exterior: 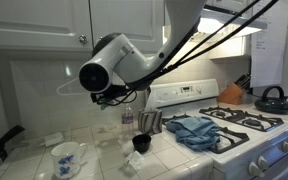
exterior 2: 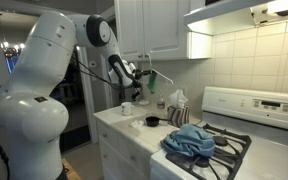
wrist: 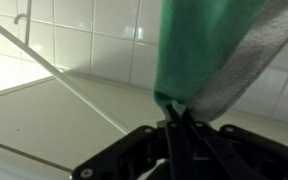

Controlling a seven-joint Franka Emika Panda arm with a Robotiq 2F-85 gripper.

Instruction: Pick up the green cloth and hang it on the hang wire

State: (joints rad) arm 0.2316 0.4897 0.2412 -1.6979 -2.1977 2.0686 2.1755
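The green cloth hangs apart from the thin white hang wire, so my gripper will move toward the tiled wall, over the hang wire, and release it.
The green cloth (wrist: 189, 50) is pinched between my gripper's (wrist: 181, 118) fingers in the wrist view, with its grey underside showing on the right. In an exterior view the gripper (exterior 2: 142, 78) holds the green cloth (exterior 2: 150, 77) high above the counter, near the tiled wall under the cabinets. A thin white hang wire (wrist: 59, 75) runs diagonally across the tiles to the left of the cloth, apart from it. In the exterior view from the other side, the wrist (exterior: 109, 72) hides the fingers and the cloth.
A blue cloth (exterior: 194, 130) (exterior 2: 189, 142) lies on the stove. A black cup (exterior: 141, 143) (exterior 2: 152, 121), a striped tissue box (exterior: 149, 122), a floral mug (exterior: 66, 157) and bottles stand on the tiled counter (exterior: 174, 155). A kettle (exterior: 272, 98) sits beside the stove.
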